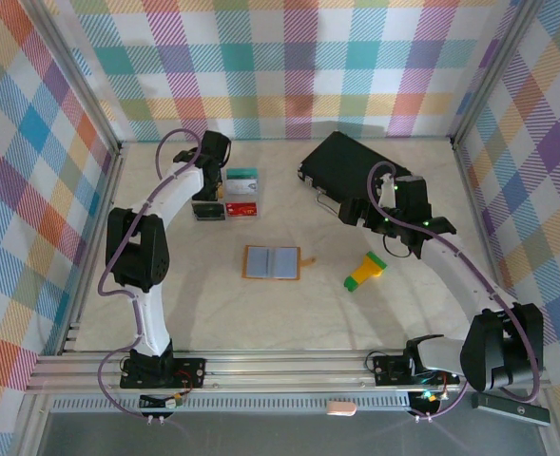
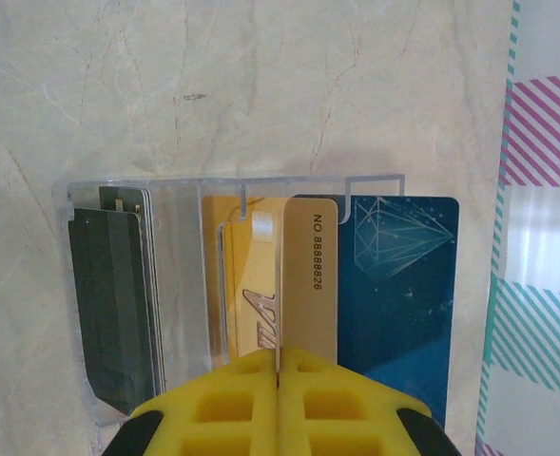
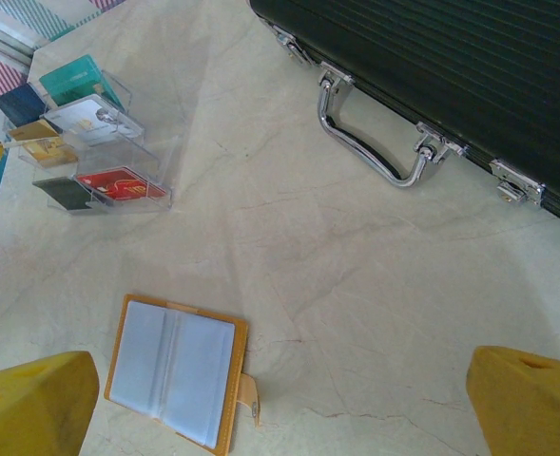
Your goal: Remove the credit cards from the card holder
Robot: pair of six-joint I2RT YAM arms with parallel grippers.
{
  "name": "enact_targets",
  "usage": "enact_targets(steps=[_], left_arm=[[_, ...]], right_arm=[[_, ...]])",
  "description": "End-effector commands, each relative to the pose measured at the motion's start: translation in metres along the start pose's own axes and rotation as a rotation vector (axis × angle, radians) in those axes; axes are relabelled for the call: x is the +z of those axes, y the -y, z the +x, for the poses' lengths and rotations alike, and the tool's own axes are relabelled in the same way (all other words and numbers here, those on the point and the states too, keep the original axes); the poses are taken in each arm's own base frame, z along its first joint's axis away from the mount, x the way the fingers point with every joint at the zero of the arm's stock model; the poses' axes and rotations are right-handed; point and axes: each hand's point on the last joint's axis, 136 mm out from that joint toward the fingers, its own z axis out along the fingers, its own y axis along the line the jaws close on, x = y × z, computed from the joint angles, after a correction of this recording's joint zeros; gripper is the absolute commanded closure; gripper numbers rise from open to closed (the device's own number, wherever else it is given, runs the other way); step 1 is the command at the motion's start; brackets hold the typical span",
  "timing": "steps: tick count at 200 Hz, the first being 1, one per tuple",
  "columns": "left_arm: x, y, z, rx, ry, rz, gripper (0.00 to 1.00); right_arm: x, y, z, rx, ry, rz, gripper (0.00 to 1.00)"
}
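Note:
My left gripper lowers the gold card (image 2: 310, 285) into the rack pocket beside the blue card next.
The card holder (image 1: 272, 262) lies open and flat mid-table, orange-tan with grey-blue pockets (image 3: 175, 369) and a strap tab. The credit cards stand in a clear plastic rack (image 1: 227, 195) at the back left: teal (image 3: 70, 78), red (image 3: 118, 182), dark (image 2: 108, 304), blue (image 2: 398, 285) and yellow (image 2: 251, 275). My left gripper (image 2: 280, 353) hangs over the rack (image 2: 222, 182), shut on a gold card (image 2: 310, 285) printed with a number. My right gripper (image 3: 280, 418) is open and holds nothing, hovering to the right of the holder.
A large black hard case (image 1: 351, 171) with a metal handle (image 3: 379, 142) lies at the back right. A green-and-yellow block (image 1: 365, 271) sits right of the holder. Checked walls close in the table on three sides.

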Motion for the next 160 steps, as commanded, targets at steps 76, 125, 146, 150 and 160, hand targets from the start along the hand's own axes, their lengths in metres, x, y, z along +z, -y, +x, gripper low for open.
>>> enact_targets(steps=[76, 125, 146, 150, 160], left_arm=[[0.019, 0.004, -0.008, -0.036, 0.024, -0.026, 1.00], [0.026, 0.005, -0.001, -0.049, 0.000, -0.032, 1.00], [0.025, 0.007, -0.002, -0.044, 0.002, -0.026, 1.00], [0.024, 0.006, -0.002, -0.042, 0.003, -0.028, 1.00], [0.021, 0.008, -0.003, -0.042, 0.004, -0.020, 1.00]], right_arm=[[-0.004, -0.007, -0.010, -0.019, 0.017, -0.024, 0.01], [-0.004, -0.007, -0.010, -0.020, 0.016, -0.022, 0.01], [-0.004, -0.007, -0.010, -0.020, 0.017, -0.021, 0.01], [-0.003, -0.006, -0.009, -0.018, 0.014, -0.021, 0.01], [-0.004, -0.006, -0.010, -0.018, 0.017, -0.021, 0.01]])
